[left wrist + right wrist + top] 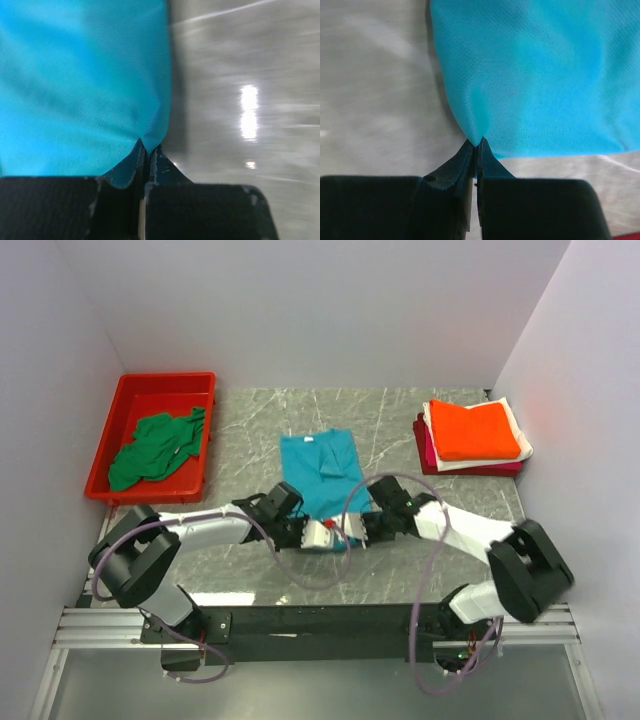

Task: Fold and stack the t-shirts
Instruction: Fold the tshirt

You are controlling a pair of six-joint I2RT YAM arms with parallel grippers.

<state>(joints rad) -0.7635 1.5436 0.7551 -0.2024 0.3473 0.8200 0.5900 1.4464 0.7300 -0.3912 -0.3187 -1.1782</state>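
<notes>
I should carry the hem corner up and outward with my right gripper next, onto the teal collar end (342,437), which lies outward of it, and let go there, because the shirt lies long.
A teal t-shirt (320,472) lies in the middle of the marble table, folded narrow. My left gripper (291,523) is shut on its near left hem corner, seen pinched in the left wrist view (148,146). My right gripper (365,527) is shut on its near right hem corner, seen in the right wrist view (479,141). A dark green t-shirt (155,448) lies crumpled in the red bin (110,430). A folded stack with an orange t-shirt (478,428) on top, then white (520,425) and magenta (428,447) ones, sits at the right back.
The red bin stands at the left back of the table. White walls close in on both sides and the back. Grey marble table (250,430) shows around the teal shirt.
</notes>
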